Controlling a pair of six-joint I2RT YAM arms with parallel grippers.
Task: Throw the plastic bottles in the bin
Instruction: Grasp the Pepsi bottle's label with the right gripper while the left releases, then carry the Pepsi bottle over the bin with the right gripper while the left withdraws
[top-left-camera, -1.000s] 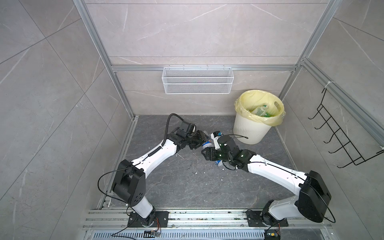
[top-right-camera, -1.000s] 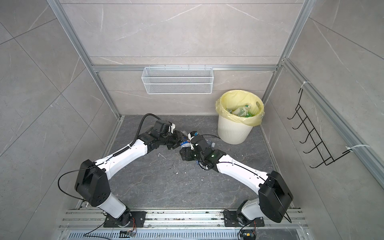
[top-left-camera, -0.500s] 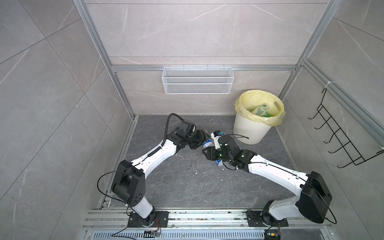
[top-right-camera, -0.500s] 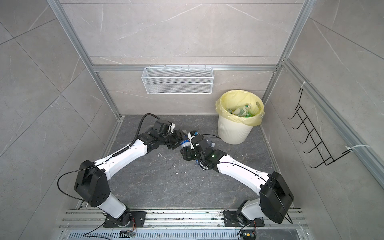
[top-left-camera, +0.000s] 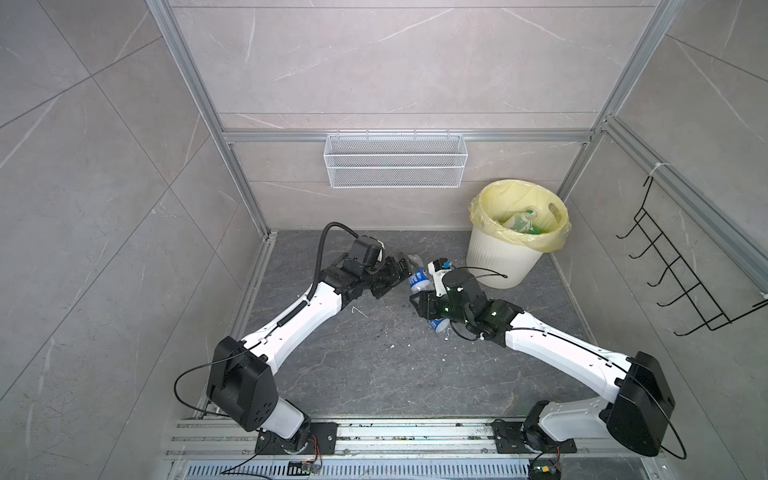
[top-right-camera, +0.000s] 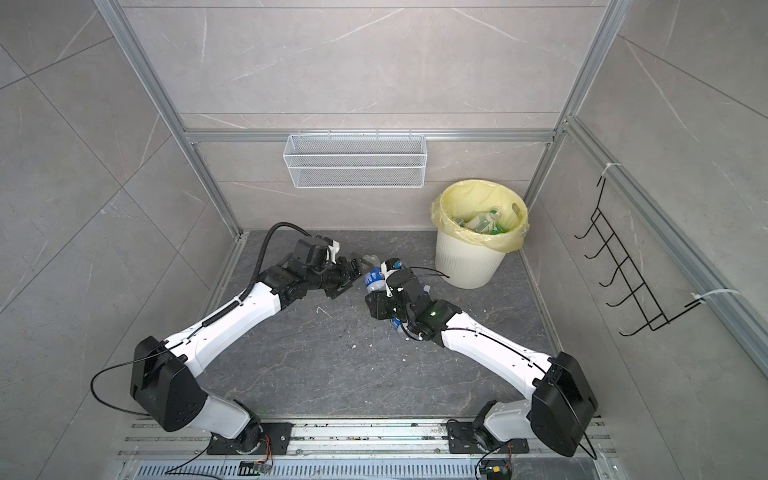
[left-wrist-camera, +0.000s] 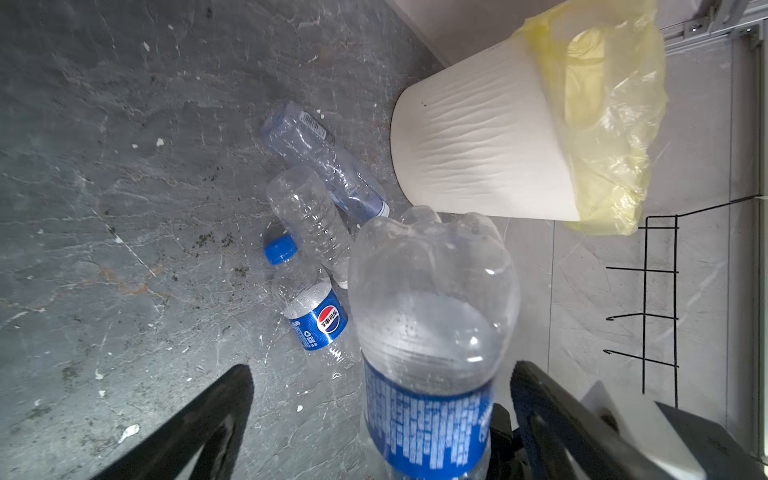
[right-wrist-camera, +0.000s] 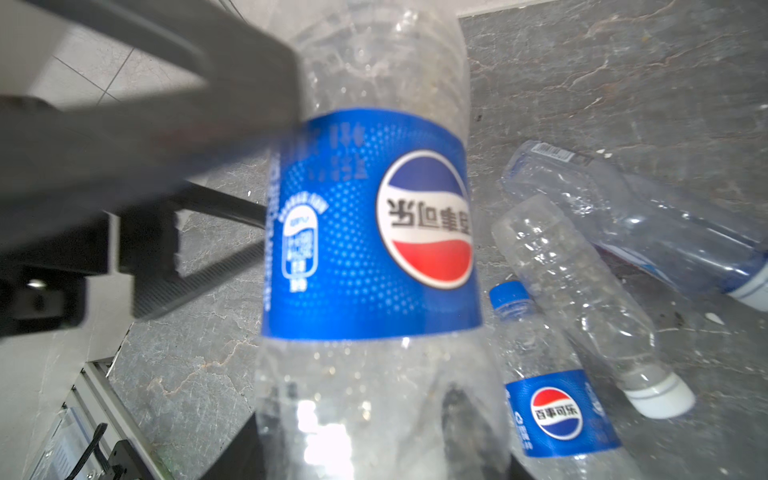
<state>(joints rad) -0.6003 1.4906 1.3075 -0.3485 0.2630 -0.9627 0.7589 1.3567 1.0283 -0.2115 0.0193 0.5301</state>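
The right gripper needs to go up past the bin's rim next and outward over the bin's opening (top-left-camera: 518, 214) to let go of the Pepsi bottle (top-left-camera: 417, 277).
A clear Pepsi bottle (top-left-camera: 417, 277) (top-right-camera: 374, 279) with a blue label hangs above the floor between both arms. My right gripper (top-left-camera: 424, 300) (right-wrist-camera: 374, 449) is shut on its part towards the cap. My left gripper (top-left-camera: 401, 269) (left-wrist-camera: 382, 372) stands open around the same bottle (left-wrist-camera: 432, 332), with a clear gap on one side. Three more plastic bottles lie on the floor near the bin (left-wrist-camera: 478, 158): a small Pepsi one (left-wrist-camera: 311, 307), a clear one with a white cap (left-wrist-camera: 309, 216) and a bluish clear one (left-wrist-camera: 324, 162). The bin (top-left-camera: 505, 257) holds several bottles (top-left-camera: 521, 220).
A white wire mesh basket (top-left-camera: 395, 166) hangs on the back wall. A black hook rack (top-left-camera: 681, 274) is on the right wall. Aluminium posts frame the corners. White crumbs dot the dark stone floor (top-left-camera: 374, 353).
My left gripper has opened off the Pepsi bottle while my right gripper closed on it. Both arms have hardly moved.
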